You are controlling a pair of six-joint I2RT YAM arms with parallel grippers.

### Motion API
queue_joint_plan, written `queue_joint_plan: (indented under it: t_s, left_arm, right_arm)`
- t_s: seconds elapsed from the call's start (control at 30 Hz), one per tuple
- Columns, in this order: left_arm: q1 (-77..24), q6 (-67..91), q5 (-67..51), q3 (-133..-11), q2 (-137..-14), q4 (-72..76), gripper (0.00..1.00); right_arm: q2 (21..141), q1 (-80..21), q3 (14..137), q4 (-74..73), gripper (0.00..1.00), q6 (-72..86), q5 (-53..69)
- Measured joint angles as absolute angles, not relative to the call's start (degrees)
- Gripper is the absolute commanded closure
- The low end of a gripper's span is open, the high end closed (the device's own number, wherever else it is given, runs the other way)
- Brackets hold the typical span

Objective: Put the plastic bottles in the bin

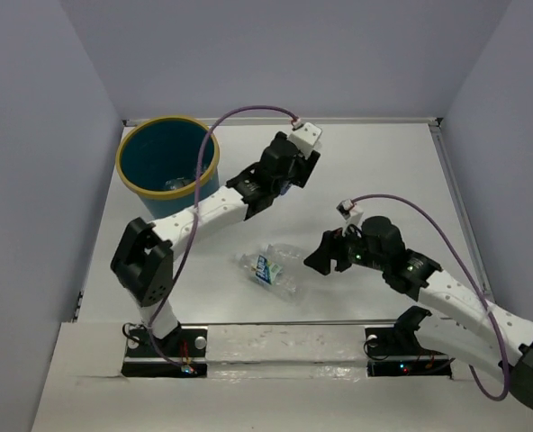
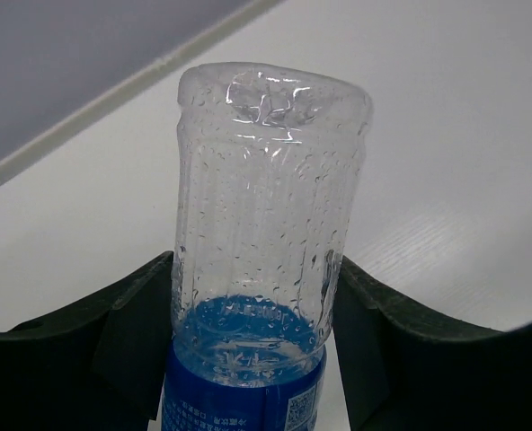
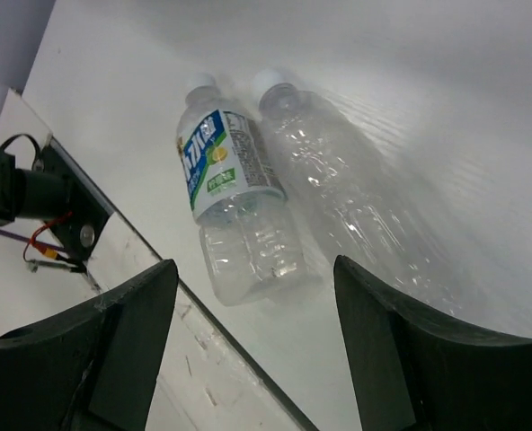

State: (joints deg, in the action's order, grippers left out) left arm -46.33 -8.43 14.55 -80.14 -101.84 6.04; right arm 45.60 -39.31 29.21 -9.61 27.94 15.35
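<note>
The bin's yellow rim stands well above the tabletop, so next I will lift my left gripper, swing it over the bin's opening and let go of the clear plastic bottle (image 2: 266, 224).
In the left wrist view my left gripper (image 2: 252, 359) is shut on a clear plastic bottle (image 2: 266, 224) with a blue label, its dark fingers pressing both sides. From above, this gripper (image 1: 280, 180) hangs over the table to the right of the bin (image 1: 127, 175), a teal bucket with a yellow rim. Two more plastic bottles lie side by side near the front edge: one with a blue-green label (image 3: 234, 206) and one clear and crinkled (image 3: 356, 206). My right gripper (image 3: 257, 332) is open just above and to the right of this pair (image 1: 268, 268), touching neither.
Something clear, perhaps a bottle (image 1: 178, 183), lies inside the bin. A metal rail (image 1: 275, 326) runs along the near edge by the arm bases. Walls enclose the white table (image 1: 383, 162) at the back and both sides.
</note>
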Motion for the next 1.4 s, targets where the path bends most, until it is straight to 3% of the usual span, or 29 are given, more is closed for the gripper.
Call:
queue_joint_plan:
  t_s: [0.07, 0.2, 0.4, 0.57, 0.87, 1.2, 1.4]
  left_arm:
    - [-45.7, -5.6, 14.3, -80.3, -95.8, 5.7, 0.51]
    - [-43.8, 0.1, 14.6, -80.0, -84.4, 5.6, 0.50]
    - [-36.8, 8.6, 15.7, -75.1, -68.2, 3.9, 0.50]
    - [-26.8, 14.1, 17.3, -72.6, -58.8, -0.6, 0.50]
    - [-14.0, 16.7, 17.6, -70.8, -55.3, -4.2, 0.49]
    - [-6.5, 17.1, 16.5, -69.3, -61.1, -2.5, 0.49]
    - [-5.4, 16.8, 16.5, -68.0, -62.9, 2.3, 0.49]
  right_arm:
    - [49.9, -40.9, 32.0, -10.1, 0.19, 26.1, 16.4]
    - [58.7, -47.6, 40.7, -12.1, 0.03, 21.6, 14.0]
    - [71.1, -57.8, 52.2, -16.7, 0.01, 14.7, 9.3]
    - [78.7, -59.0, 57.2, -20.7, 0.04, 11.7, 5.4]
    - [89.3, -62.2, 63.2, -25.9, 0.05, 9.4, -1.0]
    - [100.2, -66.2, 68.0, -28.4, 0.06, 8.5, -7.0]
    - [104.4, -67.8, 69.9, -29.2, 0.18, 8.4, -8.8]
